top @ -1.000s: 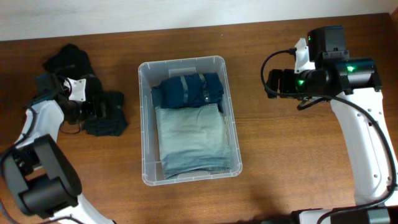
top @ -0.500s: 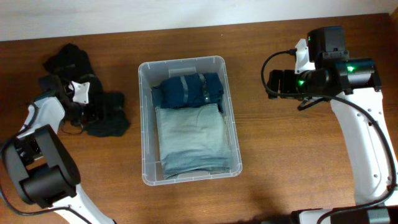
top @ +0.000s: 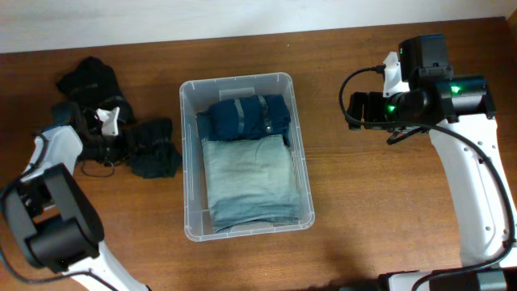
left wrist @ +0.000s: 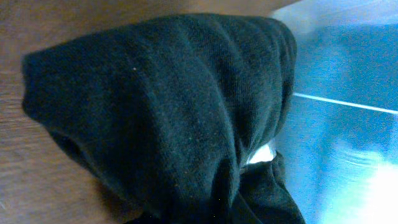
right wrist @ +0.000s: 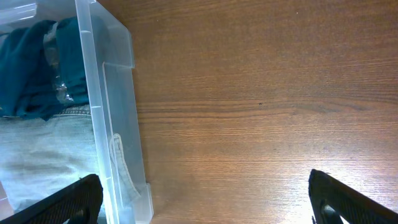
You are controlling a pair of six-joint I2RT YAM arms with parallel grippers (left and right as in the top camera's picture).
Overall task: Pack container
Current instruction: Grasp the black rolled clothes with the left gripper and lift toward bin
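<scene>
My left gripper rises over the nearest side of the container next. It then lowers to release onto the light-blue denim piece, as the black garment is still outside.
The container, a clear plastic bin, stands mid-table and holds a folded navy garment and a folded light-blue denim piece. Just left of it a bunched black garment hangs from my left gripper. My left gripper is at that garment's left side, shut on it. In the left wrist view the black garment fills the frame and hides my fingers, with the container wall behind it. My right gripper hovers right of the container, open and holding nothing; its dark fingers stand wide apart over bare wood.
A second black garment lies in a heap at the far left, near the back edge. The container's right wall shows at the left of the right wrist view. Brown wood table stretches to the right.
My left gripper has closed on the black garment, and the cloth has bunched and slid right, closer to the container. The right arm has not moved.
</scene>
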